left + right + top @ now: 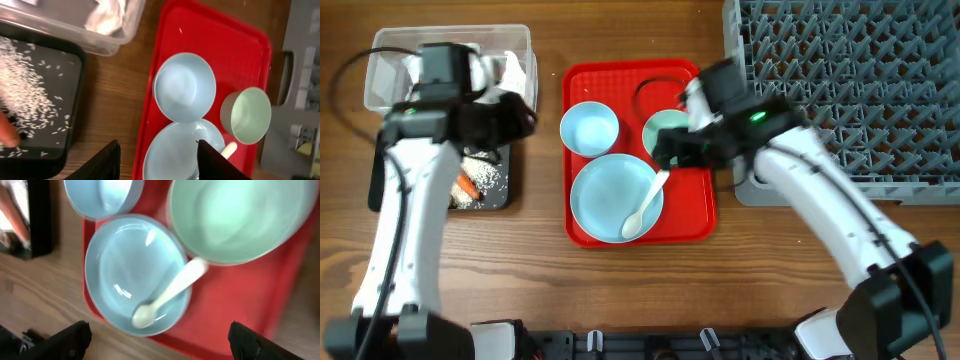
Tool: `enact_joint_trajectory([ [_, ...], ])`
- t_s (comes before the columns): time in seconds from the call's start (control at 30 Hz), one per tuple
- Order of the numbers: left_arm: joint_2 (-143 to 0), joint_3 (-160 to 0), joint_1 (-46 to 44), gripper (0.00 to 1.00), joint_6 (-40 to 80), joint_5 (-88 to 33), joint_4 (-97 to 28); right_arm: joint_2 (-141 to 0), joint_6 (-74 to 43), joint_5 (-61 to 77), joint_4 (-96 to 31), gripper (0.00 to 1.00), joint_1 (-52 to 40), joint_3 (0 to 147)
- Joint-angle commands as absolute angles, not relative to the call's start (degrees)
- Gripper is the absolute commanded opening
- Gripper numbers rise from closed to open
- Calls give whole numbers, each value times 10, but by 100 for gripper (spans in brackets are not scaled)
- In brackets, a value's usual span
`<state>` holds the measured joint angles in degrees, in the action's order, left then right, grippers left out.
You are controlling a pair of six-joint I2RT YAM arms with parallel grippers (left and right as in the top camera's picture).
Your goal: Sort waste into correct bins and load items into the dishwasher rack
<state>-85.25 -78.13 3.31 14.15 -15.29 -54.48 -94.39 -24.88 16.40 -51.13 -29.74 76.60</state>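
Observation:
My right gripper needs to move back and to the left in the overhead view next, and down onto the white spoon's neck [641, 211]. That part of the spoon is clear of the mint bowl [665, 128].
On the red tray [700, 215] stand a light blue bowl [589, 128], a mint green bowl [665, 128] and a light blue plate [605, 200] with a white spoon [645, 208] on it. My right gripper [667, 150] is open and empty over the mint bowl [235, 215] and the spoon [165, 297]. My left gripper [518, 115] is open and empty between the bins and the red tray [220, 45]. The black tray [498, 195] holds rice [482, 176] and a carrot [466, 186]. The clear tub [382, 62] holds napkins [516, 68].
The grey dishwasher rack [850, 90] fills the back right, its near corner beside my right arm. Something yellow [302, 146] shows at the rack's edge in the left wrist view. Bare wooden table lies in front of the red tray.

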Motion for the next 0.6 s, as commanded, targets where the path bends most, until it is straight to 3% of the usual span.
enact_joint_trajectory([
  [0.0,-848,-786,44,48,155,-154,-550,-980,-366,103,-502,91,-360,755],
  [0.2,-851,-786,43,49,155,-154,-554,-1076,-377,123,-493,91,-411,757],
  [0.57,-851,-786,43,49,154,-151,-580,-1151,-367,152,-508,90,-401,785],
])
